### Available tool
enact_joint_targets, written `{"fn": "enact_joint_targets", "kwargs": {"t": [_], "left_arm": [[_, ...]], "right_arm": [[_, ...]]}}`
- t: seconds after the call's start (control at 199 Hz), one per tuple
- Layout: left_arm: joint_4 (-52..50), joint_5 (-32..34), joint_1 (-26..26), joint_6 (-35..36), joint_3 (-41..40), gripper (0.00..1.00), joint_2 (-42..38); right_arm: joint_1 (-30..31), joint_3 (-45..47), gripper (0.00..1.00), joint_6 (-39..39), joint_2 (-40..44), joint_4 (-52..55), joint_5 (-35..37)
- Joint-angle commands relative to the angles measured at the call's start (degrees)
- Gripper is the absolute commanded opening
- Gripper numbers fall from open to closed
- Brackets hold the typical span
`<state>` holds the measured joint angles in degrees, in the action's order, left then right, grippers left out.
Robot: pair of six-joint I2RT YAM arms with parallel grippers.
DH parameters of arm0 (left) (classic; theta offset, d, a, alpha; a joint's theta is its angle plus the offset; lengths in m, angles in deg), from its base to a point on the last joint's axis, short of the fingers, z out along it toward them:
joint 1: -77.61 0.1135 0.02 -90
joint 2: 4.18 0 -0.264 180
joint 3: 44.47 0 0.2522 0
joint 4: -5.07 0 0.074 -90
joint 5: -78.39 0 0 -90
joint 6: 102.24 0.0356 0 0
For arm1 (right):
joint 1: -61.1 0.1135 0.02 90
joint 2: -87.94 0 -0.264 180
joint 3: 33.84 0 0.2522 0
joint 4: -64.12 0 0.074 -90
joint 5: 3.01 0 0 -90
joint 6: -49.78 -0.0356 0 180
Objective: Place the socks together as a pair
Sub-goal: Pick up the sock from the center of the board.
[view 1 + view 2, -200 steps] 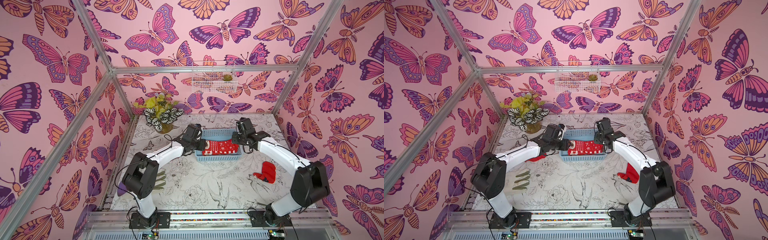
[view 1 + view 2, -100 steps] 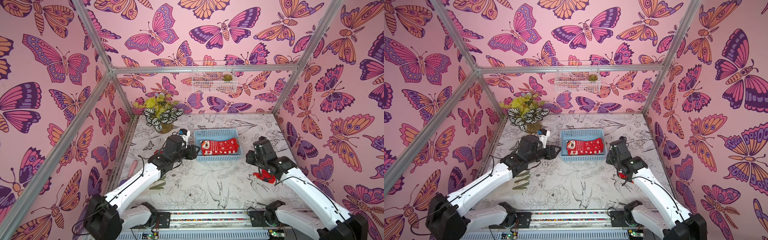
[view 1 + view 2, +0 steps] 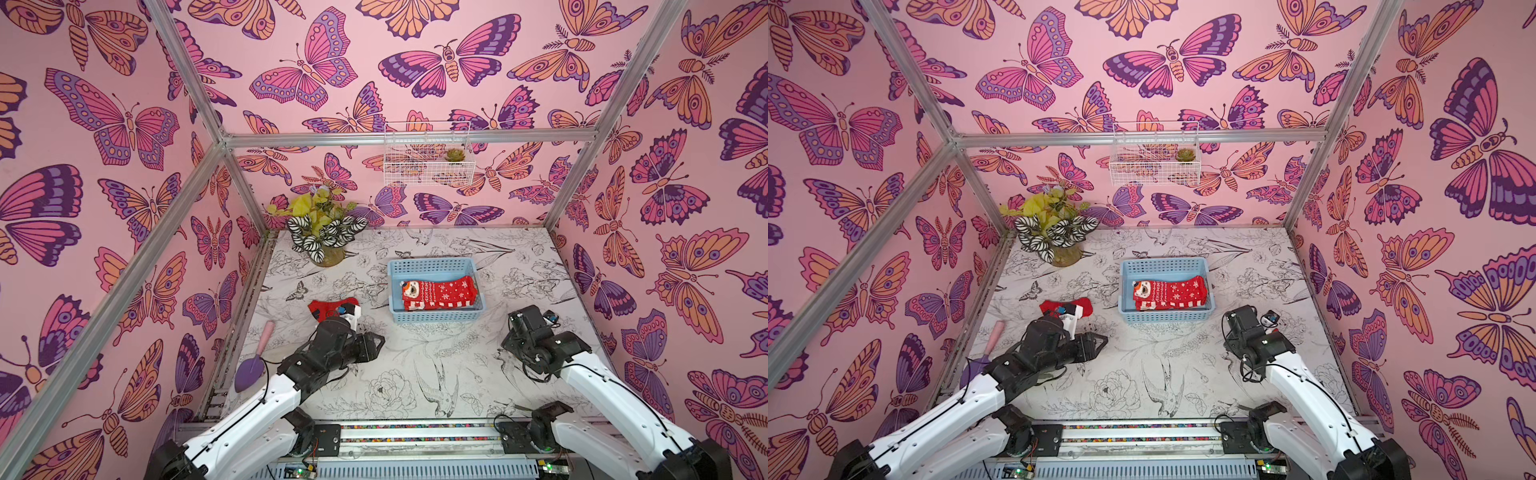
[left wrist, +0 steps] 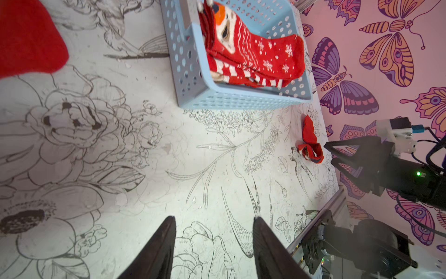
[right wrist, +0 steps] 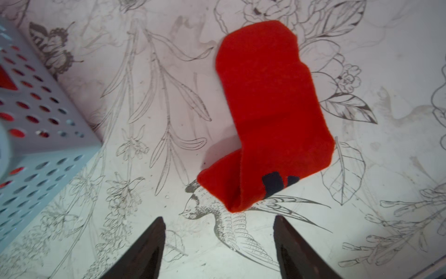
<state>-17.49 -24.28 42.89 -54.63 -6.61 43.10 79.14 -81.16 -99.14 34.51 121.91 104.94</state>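
My right gripper should go down next onto the red sock's near fold point(image 5: 245, 194) beside the dark figure, as it lies below, lined up between the open fingers.
A light-blue basket point(image 3: 436, 319) holds stacked socks: a Santa-faced snowflake sock point(image 3: 440, 293) lies over a red-white striped one point(image 4: 231, 71). Left of the basket a red sock point(image 3: 328, 306) lies on the table, partly hidden by my left wrist. My left gripper point(image 4: 214, 218) is open and empty over bare table, pointing towards the basket. A folded plain red sock point(image 5: 270, 108) with a dark figure lies near the right wall. My right gripper point(image 5: 219, 218) hovers just short of it, open and empty. My right arm hides this sock in both top views.
A potted plant point(image 3: 324, 239) stands at the back left corner. A white wire basket point(image 3: 428, 160) hangs on the back wall. A purple trowel point(image 3: 251, 368) with a pink handle lies by the left wall. Metal frame posts edge the table.
Both arms have drawn back from the basket, leaving the socks in it. The left one went to the near left, the right one over the plain red sock. The right jaws opened wider.
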Motion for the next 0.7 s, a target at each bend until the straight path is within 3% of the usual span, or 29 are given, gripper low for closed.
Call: {"fn": "enact_joint_targets", "kwargs": {"t": [0.0,0.447,0.502,0.617,0.698], "left_arm": [[1.45,-0.68,-0.88,-2.20,-2.36,0.54,-2.04],[1.37,1.40,-1.57,-4.28,-4.67,0.54,-6.53],[1.34,1.36,-1.69,-4.13,-4.67,0.54,-6.51],[1.33,1.08,-1.68,-4.02,-4.67,0.54,-6.63],[1.33,1.19,-1.76,-3.86,-4.67,0.54,-6.75]], "right_arm": [[-2.31,-0.24,0.73,-3.88,-1.02,0.37,2.45],[-5.65,1.21,0.51,-4.64,-8.71,-6.06,1.22],[-5.67,1.14,0.43,-4.55,-9.59,-6.35,1.04],[-5.69,0.83,0.16,-4.38,-9.88,-6.22,0.43],[-5.73,-0.08,0.05,-3.74,-8.43,-4.55,-0.23]]}}
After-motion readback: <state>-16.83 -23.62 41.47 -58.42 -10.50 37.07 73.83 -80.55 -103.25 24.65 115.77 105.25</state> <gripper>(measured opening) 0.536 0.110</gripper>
